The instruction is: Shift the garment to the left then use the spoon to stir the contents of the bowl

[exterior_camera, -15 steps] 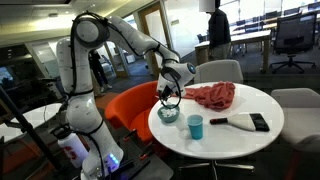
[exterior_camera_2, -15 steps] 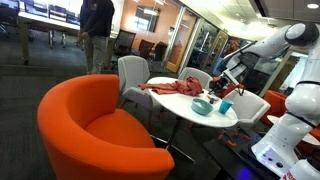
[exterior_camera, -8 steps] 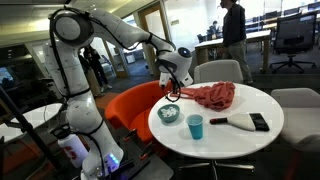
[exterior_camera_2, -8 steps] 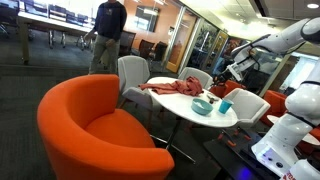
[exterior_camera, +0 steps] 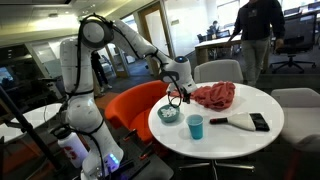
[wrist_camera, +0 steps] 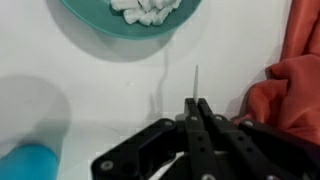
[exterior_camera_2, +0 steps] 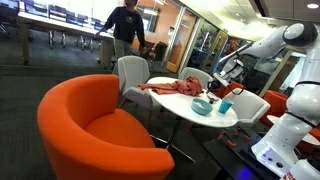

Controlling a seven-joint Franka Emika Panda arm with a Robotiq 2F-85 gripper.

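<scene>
My gripper lowers slightly next and frees the spoon over the bare table between bowl and garment (wrist_camera: pixel 197 78), since the spoon still hangs above that clear patch.
In the wrist view my gripper (wrist_camera: pixel 196 102) is shut on the spoon (wrist_camera: pixel 196 78), a thin pale stem sticking out past the fingertips above the white table. The pale teal bowl (wrist_camera: pixel 130 22) with white pieces lies just ahead of the spoon tip. The reddish-pink garment (wrist_camera: pixel 292 85) is bunched at the right. In both exterior views the gripper (exterior_camera: pixel 177 97) (exterior_camera_2: pixel 222 86) hangs a little above the table between the bowl (exterior_camera: pixel 169 114) (exterior_camera_2: pixel 203 107) and the garment (exterior_camera: pixel 214 95) (exterior_camera_2: pixel 174 87).
A blue cup (exterior_camera: pixel 196 127) (wrist_camera: pixel 30 162) stands close to the bowl on the round white table (exterior_camera: pixel 250 145). A black-and-white brush (exterior_camera: pixel 243 122) lies further along the table. An orange armchair (exterior_camera_2: pixel 95 125) and grey chairs (exterior_camera: pixel 222 72) surround the table. A person (exterior_camera: pixel 256 25) walks behind.
The gripper has moved sideways and down to beside the bowl, still shut on the spoon. The person in the background has walked on.
</scene>
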